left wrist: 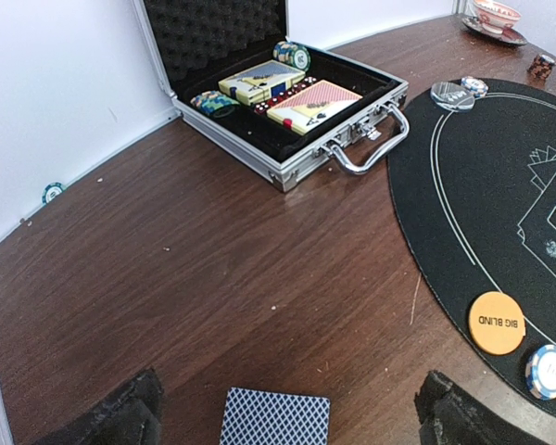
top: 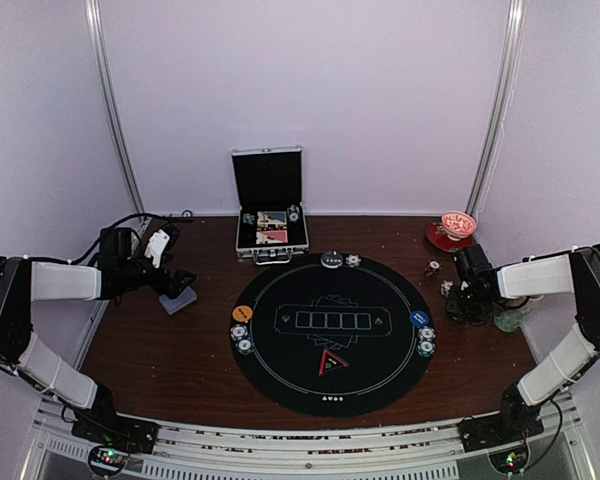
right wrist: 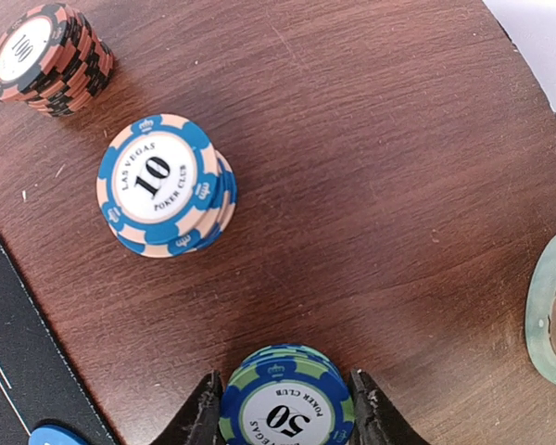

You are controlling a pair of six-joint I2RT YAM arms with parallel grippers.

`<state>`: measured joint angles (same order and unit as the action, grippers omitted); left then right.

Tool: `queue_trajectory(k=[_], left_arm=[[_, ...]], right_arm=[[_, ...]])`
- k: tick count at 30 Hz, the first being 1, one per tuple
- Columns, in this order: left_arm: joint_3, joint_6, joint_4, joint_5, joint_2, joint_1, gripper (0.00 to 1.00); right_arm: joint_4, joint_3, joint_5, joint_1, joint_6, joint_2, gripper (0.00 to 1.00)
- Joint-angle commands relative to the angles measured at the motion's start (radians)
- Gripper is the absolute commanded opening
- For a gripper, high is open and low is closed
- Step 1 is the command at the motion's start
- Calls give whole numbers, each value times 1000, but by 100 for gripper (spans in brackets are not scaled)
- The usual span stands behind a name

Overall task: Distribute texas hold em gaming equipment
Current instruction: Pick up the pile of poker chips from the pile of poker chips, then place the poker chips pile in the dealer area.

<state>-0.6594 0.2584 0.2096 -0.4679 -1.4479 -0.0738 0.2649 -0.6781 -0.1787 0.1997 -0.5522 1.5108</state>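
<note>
The mat beside the clear disc's lone chip (top: 367,264) is bare, outward of my right gripper, to its left in the top view. I will lift my right gripper across, lower it and let go.
My left gripper (top: 176,290) is open at the table's left, its jaws wide apart in the left wrist view (left wrist: 287,380). A grey-blue-backed card deck (left wrist: 274,417) lies on the wood between them, also seen from above (top: 179,298). My right gripper (right wrist: 284,375) is at the mat's right edge (top: 460,300), its fingers pressed on both sides of a blue-green "50" chip stack (right wrist: 286,408). A blue-white "10" stack (right wrist: 162,185) and a red-black "100" stack (right wrist: 46,56) stand beyond it. An orange Big Blind disc (left wrist: 496,322), a blue disc (top: 419,318) and chips (top: 238,332) sit on the mat.
The large round black mat (top: 330,390) fills the table's middle. The open silver case (left wrist: 287,158) with card boxes and chips stands at the back. A red saucer with a bowl (top: 457,230) is at the back right. A teal chip (left wrist: 53,193) lies by the back wall, left of the case.
</note>
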Motion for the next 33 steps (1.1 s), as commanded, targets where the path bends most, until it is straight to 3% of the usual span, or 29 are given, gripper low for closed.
queue_trajectory(k=[1,10,15,22,33], left_arm=[[-9,-2,32,-5,-12,3,98],[-9,-4,31,-3,-13,4,98],[-9,-5,30,-5,-12,3,98],[-8,-4,33,-3,-10,5,98],[-8,-1,37,0,-17,5,98]], right_arm=[[22,-15,-26,20,-2,-31,30],[119,-114,-87,99,-22,-106,29],[120,-217,-78,164,-26,-62,29],[102,-473,-56,252,3,192,29],[103,-855,50,284,72,582,29]])
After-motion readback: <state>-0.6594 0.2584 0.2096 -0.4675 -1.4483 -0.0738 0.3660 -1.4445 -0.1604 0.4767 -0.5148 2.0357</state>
